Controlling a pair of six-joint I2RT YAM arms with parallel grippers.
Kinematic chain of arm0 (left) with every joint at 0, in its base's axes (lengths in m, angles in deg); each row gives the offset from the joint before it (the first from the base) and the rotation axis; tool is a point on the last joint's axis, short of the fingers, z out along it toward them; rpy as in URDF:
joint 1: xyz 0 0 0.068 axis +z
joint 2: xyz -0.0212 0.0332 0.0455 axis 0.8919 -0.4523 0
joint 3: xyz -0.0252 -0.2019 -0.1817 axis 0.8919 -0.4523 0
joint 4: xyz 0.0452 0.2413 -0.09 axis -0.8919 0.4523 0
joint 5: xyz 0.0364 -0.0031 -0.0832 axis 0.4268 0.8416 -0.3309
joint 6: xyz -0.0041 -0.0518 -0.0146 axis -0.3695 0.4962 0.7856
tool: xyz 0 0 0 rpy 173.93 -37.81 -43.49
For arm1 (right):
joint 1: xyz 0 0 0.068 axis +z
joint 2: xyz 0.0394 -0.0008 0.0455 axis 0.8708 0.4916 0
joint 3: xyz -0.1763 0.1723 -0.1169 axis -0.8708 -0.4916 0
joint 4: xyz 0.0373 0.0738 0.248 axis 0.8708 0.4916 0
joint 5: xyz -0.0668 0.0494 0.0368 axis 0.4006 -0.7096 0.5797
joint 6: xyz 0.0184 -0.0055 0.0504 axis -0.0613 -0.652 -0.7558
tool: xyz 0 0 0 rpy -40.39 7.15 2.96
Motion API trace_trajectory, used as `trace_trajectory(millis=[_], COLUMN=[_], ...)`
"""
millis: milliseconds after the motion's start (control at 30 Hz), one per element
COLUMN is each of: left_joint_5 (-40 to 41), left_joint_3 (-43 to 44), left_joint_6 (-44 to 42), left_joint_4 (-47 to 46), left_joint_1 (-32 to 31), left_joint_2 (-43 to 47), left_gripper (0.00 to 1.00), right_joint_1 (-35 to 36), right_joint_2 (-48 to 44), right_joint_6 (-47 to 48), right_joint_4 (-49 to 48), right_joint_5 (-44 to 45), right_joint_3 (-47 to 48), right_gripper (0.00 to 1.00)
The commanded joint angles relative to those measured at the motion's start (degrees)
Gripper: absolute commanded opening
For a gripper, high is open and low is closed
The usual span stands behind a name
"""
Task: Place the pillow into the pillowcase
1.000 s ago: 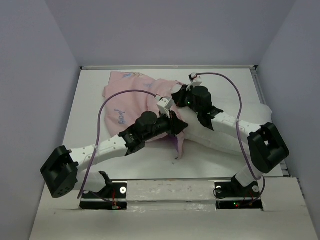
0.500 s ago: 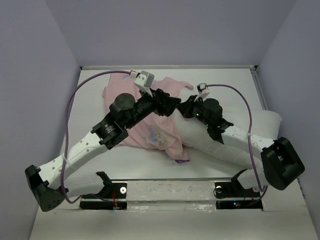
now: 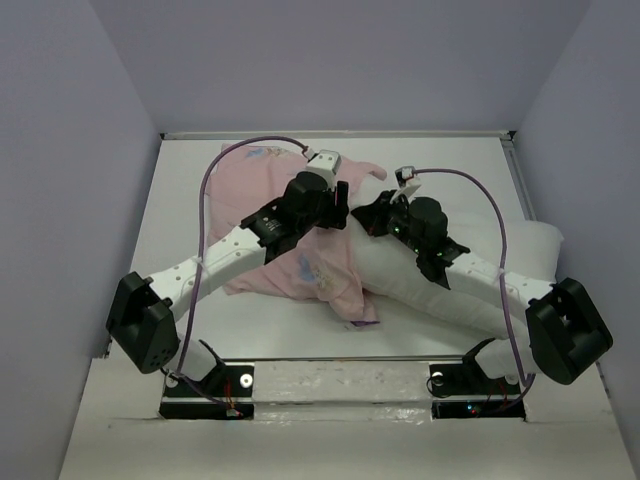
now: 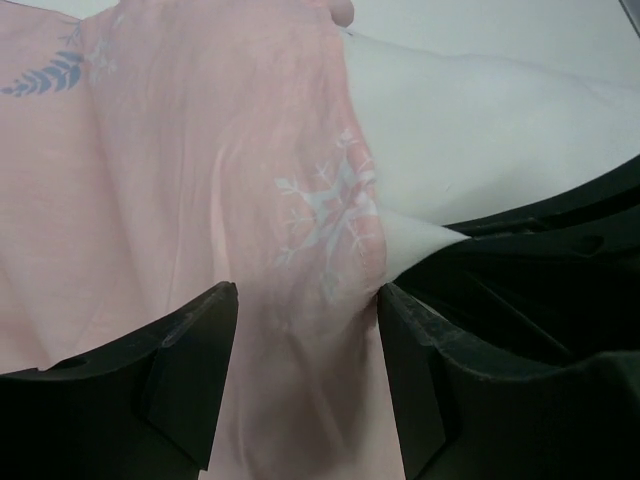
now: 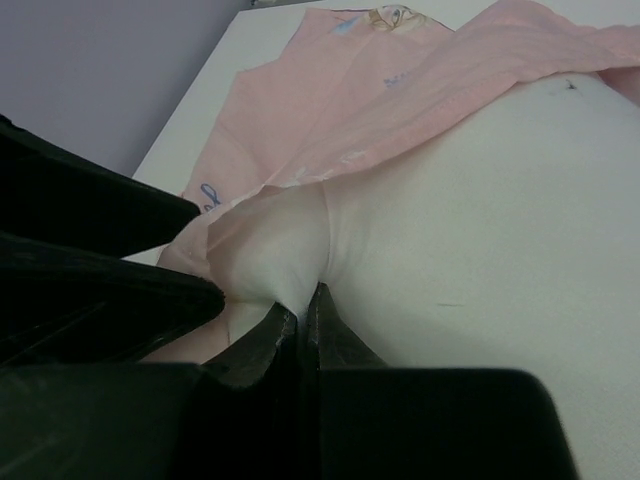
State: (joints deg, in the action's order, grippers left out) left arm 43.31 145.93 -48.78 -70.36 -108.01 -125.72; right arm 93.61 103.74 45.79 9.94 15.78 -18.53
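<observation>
I should next push my right gripper outward beneath the pillowcase's draped edge (image 3: 367,172) and let go of the pinched pillow there, because the pillow (image 3: 395,278) is mostly bare and that edge lies outward of it.
The pale pink pillowcase (image 3: 250,185) lies spread over the left and middle of the table, and its right edge is draped over the left end of the white pillow (image 3: 395,278). The pillow runs diagonally to the right under my right arm. My left gripper (image 3: 338,208) is open, with a fold of the pillowcase (image 4: 180,180) between its fingers (image 4: 200,340) beside the pillow (image 4: 480,130). My right gripper (image 3: 376,216) is shut on a pinch of the pillow's cover (image 5: 480,220) at the case's edge (image 5: 300,110). The two grippers nearly touch.
The white table (image 3: 200,330) is boxed in by grey walls at the left, back and right. Purple cables (image 3: 215,170) loop above both arms. The left gripper's black body (image 5: 90,250) fills the left of the right wrist view.
My left arm has swung from the case's near edge up over the case, then back to the pillow's end. The case now lies further over the pillow. The right gripper shifted slightly right.
</observation>
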Motion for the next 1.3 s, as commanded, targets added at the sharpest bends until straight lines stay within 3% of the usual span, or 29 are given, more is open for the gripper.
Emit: trace_trajectory(millis=[0,67,100,200,300,500,600,700,800,967,1100,1133,1167,1233,1267], left_joint_5=[3.9,4.1,4.2,1.7,-1.2,-12.5,-22.5,-26.7,-26.5,-25.2,-22.2,-21.5,-21.1,-16.5,-13.7], left_joint_3=[5.3,6.0,6.0,4.2,3.4,7.9,9.7,12.6,12.8,6.3,1.8,1.8,1.8,1.0,0.4], left_joint_6=[-3.5,-3.8,-3.6,-2.9,-2.0,0.5,4.3,7.9,8.6,13.0,14.3,13.6,13.0,11.5,10.5], left_joint_4=[-2.0,-2.3,-2.7,-7.4,-12.0,-16.5,-21.5,-23.5,-24.3,-28.0,-33.7,-34.1,-33.9,-31.3,-30.1], left_joint_1=[0.0,0.0,0.0,0.0,-0.2,-3.8,-4.5,-5.5,-7.6,-12.5,-18.5,-19.4,-20.1,-20.1,-20.1], left_joint_2=[-1.5,-2.7,-2.9,-1.7,0.3,1.5,1.0,-0.5,-0.8,1.4,2.0,1.4,0.8,1.6,2.5], left_gripper=[0.65,0.56,0.41,0.17,0.06,0.0,0.0,0.0,0.0,0.0,0.0,0.03,0.22,0.47,0.66], right_joint_1=[0.1,0.1,0.1,0.1,0.6,2.7,3.9,4.8,4.8,2.3,-3.2,-4.0,-4.7,-5.2,-5.2], right_joint_2=[-2.3,-2.3,-2.2,-1.4,-0.4,1.3,2.4,3.8,3.2,2.5,7.9,8.9,9.5,8.3,7.3], right_joint_6=[-0.9,-1.0,-1.1,-1.3,-2.3,-5.1,-8.7,-11.7,-13.2,-11.0,-18.0,-19.7,-21.3,-21.2,-19.9], right_joint_4=[-4.0,-4.0,-4.1,-4.6,-6.2,-15.0,-24.4,-33.4,-39.0,-34.9,-38.9,-39.9,-39.7,-34.6,-31.9], right_joint_5=[-1.5,-1.9,-2.4,-4.1,-7.1,-15.9,-20.2,-22.0,-18.5,-11.2,-9.6,-10.2,-9.7,-8.2,-5.9], right_joint_3=[-0.3,-0.3,-0.3,-0.5,-0.7,-1.4,-2.9,-5.4,-8.9,-6.8,-4.6,-3.9,-2.9,-2.3,-1.8], right_gripper=[0.0,0.0,0.0,0.0,0.0,0.0,0.0,0.0,0.0,0.0,0.0,0.0,0.0,0.0,0.0])
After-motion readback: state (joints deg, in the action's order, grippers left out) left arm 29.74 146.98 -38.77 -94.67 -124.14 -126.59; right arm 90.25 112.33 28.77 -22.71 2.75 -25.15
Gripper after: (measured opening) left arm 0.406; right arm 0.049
